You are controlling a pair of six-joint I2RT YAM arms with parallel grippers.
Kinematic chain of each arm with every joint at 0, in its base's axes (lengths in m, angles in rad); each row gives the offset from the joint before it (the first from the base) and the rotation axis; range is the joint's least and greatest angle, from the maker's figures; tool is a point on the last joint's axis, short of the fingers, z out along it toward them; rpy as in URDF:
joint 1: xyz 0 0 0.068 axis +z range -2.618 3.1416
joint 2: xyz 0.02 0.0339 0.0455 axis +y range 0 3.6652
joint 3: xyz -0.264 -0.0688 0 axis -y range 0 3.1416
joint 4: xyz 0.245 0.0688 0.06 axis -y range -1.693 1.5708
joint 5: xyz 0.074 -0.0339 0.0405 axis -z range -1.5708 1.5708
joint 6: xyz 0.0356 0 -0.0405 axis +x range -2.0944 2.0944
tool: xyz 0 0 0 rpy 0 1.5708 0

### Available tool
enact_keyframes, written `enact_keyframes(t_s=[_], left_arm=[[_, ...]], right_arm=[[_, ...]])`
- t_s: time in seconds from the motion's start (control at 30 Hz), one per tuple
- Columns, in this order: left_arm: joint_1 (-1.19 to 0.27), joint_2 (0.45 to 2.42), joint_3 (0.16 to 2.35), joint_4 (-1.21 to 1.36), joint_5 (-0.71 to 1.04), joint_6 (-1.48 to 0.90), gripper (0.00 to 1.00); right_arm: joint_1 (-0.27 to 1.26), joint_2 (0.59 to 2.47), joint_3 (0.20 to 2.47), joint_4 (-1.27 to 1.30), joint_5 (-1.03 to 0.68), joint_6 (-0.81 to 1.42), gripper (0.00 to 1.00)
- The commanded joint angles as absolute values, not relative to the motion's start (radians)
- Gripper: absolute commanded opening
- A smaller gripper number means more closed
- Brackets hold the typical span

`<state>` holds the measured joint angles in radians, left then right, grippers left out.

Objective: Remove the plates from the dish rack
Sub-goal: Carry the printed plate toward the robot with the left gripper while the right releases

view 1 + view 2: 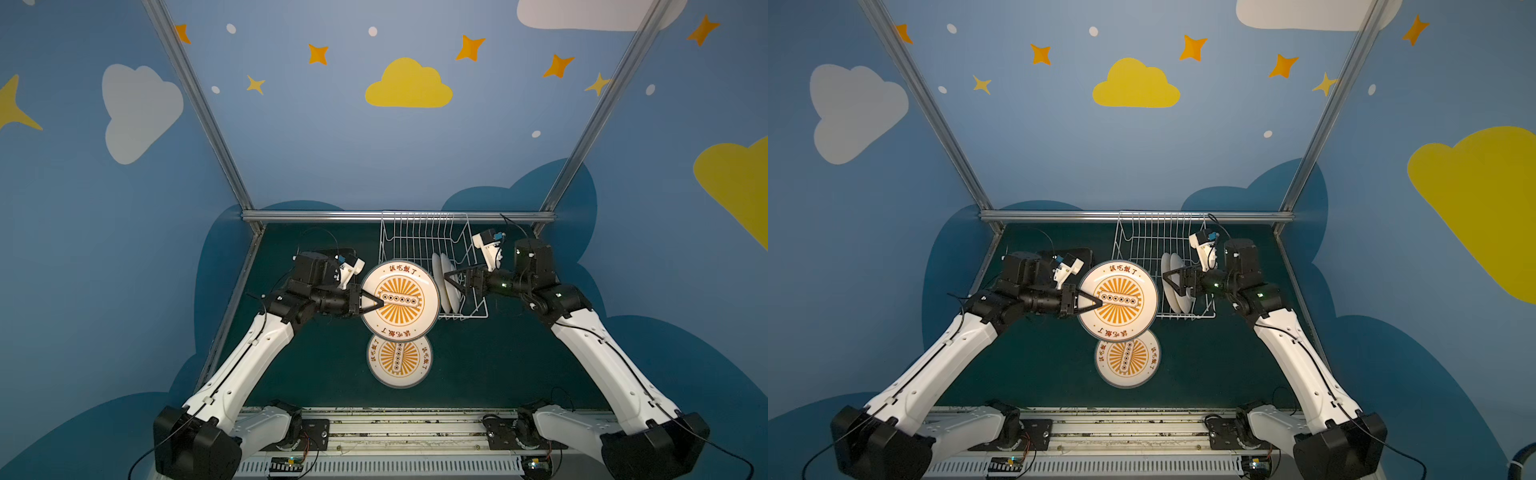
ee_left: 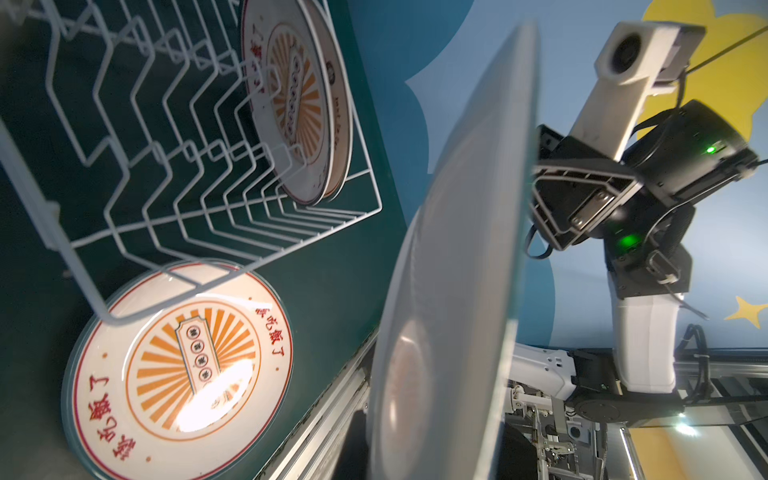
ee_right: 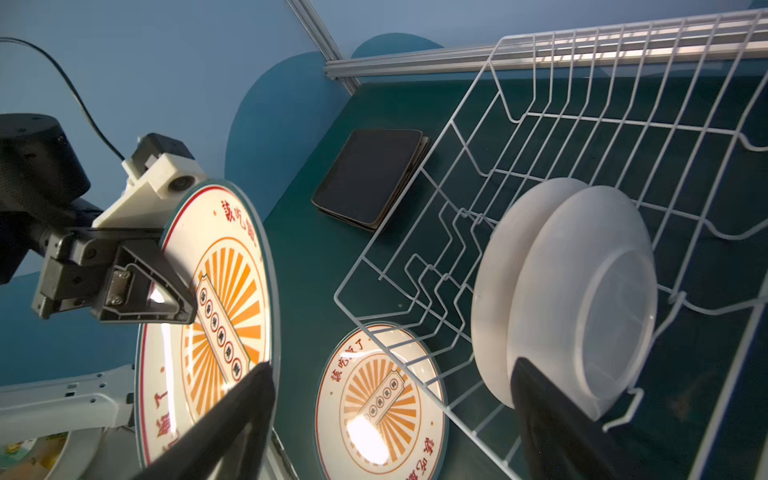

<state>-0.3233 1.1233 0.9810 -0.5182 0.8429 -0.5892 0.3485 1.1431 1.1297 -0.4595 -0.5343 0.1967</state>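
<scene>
The matching plate (image 1: pixel 399 361) (image 2: pixel 190 369) lies flat and empty below and nearer my base. I will move my left gripper back next, lower it onto that plate and let go of the rim of the sunburst plate.
My left gripper (image 1: pixel 380 302) is shut on the rim of a round white plate (image 1: pixel 411 322) with an orange sunburst, held face up just left of the dish rack (image 1: pixel 415 239). A matching plate (image 1: pixel 399 361) lies flat on the green table in front of it. Two more plates (image 1: pixel 451 304) stand upright in the rack's front slots, their white backs (image 3: pixel 582 291) showing in the right wrist view. My right gripper (image 1: pixel 446 276) is open, at the right side of the racked plates, its fingertips over them, with nothing between its fingers (image 3: pixel 249 399).
A stack of black rounded-square plates (image 3: pixel 370 174) lies on the table left of the rack, behind my left wrist. An aluminium rail (image 1: pixel 399 216) runs along the table's far edge, right behind the rack. The rack's back slots hold nothing.
</scene>
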Motion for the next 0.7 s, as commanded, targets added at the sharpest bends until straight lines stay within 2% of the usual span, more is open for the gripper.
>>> enact_keyframes(t_s=[0.0,0.27,0.67], left_arm=[[-0.333,1.053,0.902,-0.553,0.852,-0.609,0.03],[-0.418,0.998,0.743,-0.541,0.793,-0.664,0.03],[-0.483,1.199,0.628,-0.349,0.746,-0.731,0.03]], right_arm=[[0.35,1.106,1.154,-0.555,-0.493,0.105,0.89],[0.36,1.025,1.081,-0.569,-0.447,0.106,0.89],[0.365,1.005,1.052,-0.57,-0.423,0.091,0.89]])
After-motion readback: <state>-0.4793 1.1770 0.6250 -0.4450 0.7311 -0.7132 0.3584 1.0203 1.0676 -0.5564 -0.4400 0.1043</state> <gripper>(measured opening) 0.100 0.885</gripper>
